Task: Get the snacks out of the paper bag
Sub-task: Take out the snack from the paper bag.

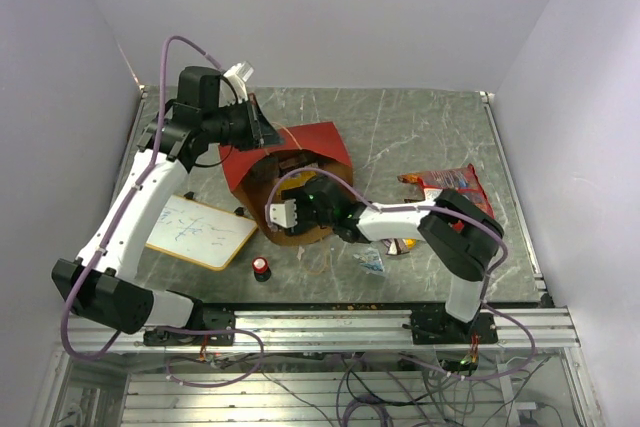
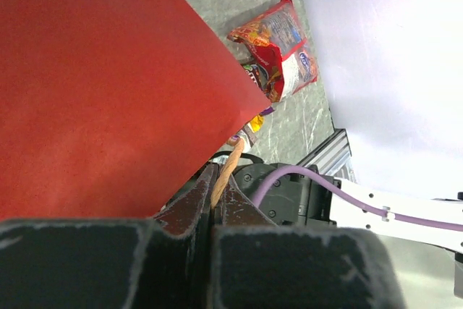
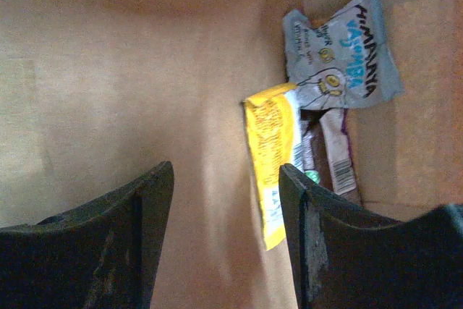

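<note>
The yellow packet lies off-center, so my right gripper needs to move outward next, deeper into the bag, onto the corner of the yellow packet (image 3: 271,157) by the blue-grey packet.
The red paper bag (image 1: 300,142) lies on its side in the middle of the table, brown inside. My left gripper (image 1: 262,132) is at its upper edge, shut on the string handle (image 2: 230,161), with the bag's red outside (image 2: 108,92) beside it. My right gripper (image 3: 226,168) is open and empty inside the bag, over the kraft wall (image 3: 130,70). Just right of it lie a yellow packet (image 3: 271,157), a blue-grey packet (image 3: 340,56) and a purple-edged bar (image 3: 336,153). A red chip bag (image 1: 447,187) lies on the table to the right, also in the left wrist view (image 2: 278,41).
A wood-framed whiteboard (image 1: 200,230) lies left of the bag. A red-topped black jar (image 1: 261,267) stands near the front edge. Small packets (image 1: 372,261) lie on the table under the right arm. Walls close in on three sides.
</note>
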`<state>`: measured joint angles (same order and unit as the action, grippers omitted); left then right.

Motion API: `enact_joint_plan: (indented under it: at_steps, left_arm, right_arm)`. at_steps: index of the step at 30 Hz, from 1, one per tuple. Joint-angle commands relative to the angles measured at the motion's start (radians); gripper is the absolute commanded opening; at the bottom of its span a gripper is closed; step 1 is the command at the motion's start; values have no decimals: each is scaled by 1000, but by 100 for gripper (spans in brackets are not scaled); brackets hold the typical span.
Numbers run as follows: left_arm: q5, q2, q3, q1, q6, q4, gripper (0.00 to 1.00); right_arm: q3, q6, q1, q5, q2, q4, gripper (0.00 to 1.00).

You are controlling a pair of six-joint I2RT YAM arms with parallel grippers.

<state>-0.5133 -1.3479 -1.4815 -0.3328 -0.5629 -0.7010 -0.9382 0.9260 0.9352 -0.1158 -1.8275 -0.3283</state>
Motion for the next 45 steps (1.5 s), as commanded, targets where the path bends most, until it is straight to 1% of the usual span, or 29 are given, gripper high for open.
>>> enact_joint_plan:
  at_steps: [1,4,10,12,17,22,25,27,28,35,38,45]
  left_arm:
    - [-33,-20,-67,-13,42,10,7]
    - [-27,-28,-92,-18,62,-11,7]
    - [-46,-36,-118,-22,85,-32,7]
    - [-37,-45,-138,-23,100,-59,7]
    - [-35,-54,-156,-23,115,-84,7]
    - [-31,-56,-155,-23,115,-87,7]
    - [-5,-52,-152,-23,110,-96,7]
    - [18,-47,-148,-23,109,-112,7]
    - [28,-47,-146,-23,109,-118,7]
    - [110,-52,-128,-22,103,-167,7]
    - [119,-43,-115,-19,95,-166,7]
    - [133,-38,-97,-9,76,-159,7]
  right_arm:
    - [-56,69,-14,21,-68,-58,60]
    - [-105,66,-25,41,-110,-94,60]
    - [-200,53,-50,26,-188,-86,60]
    - [-227,49,-58,30,-239,-79,59]
    - [-259,23,-82,4,-282,-79,57]
    - [-276,-14,-96,3,-314,-83,53]
    - [-277,-30,-101,-11,-316,-88,47]
    - [-285,-49,-102,-16,-316,-86,39]
    - [-288,-55,-102,-16,-314,-85,32]
    - [-286,-87,-102,-26,-281,-78,9]
    - [-279,-105,-100,-34,-258,-68,0]
    - [-250,-115,-72,-34,-200,-44,0]
